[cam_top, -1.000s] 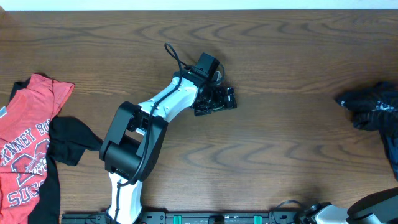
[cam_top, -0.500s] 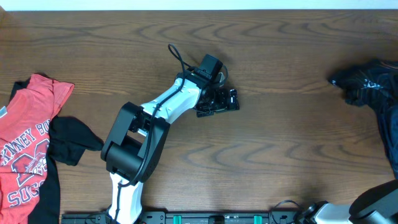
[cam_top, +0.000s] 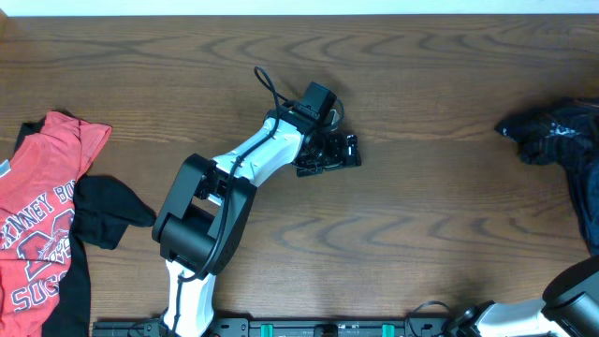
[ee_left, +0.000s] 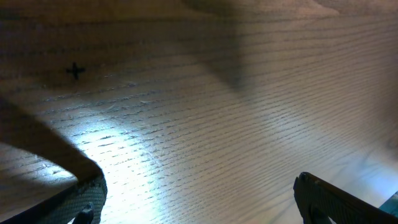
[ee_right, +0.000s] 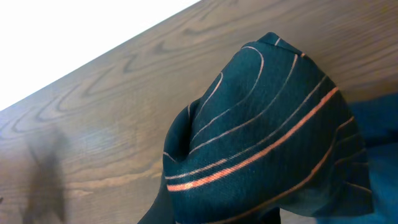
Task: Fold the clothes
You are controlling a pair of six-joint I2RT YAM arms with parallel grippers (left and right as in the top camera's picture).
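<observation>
My right gripper next needs to go to the right in the overhead view, over the jersey's lying part, and release the jersey's raised end, since it juts toward the middle of the table.
A dark jersey with thin orange lines (cam_top: 554,139) lies bunched at the table's right edge, one end raised. It takes up the middle and lower right of the right wrist view (ee_right: 267,130) and covers my right gripper's fingers, which are shut on its fabric. My left gripper (cam_top: 339,152) hovers over the table's middle, far from any garment. Its fingers (ee_left: 84,199) stand wide open with only bare wood between them. A red white-lettered T-shirt (cam_top: 42,211) lies at the far left, with a black piece (cam_top: 105,211) beside it.
The left arm (cam_top: 211,215) stretches from the front edge toward the table's middle. The right arm's base (cam_top: 573,295) sits at the front right corner. A pale wall borders the table's far edge (cam_top: 299,7).
The bunched end of the dark jersey has shifted up and to the left at the right edge. My left arm has edged slightly right and stays open.
</observation>
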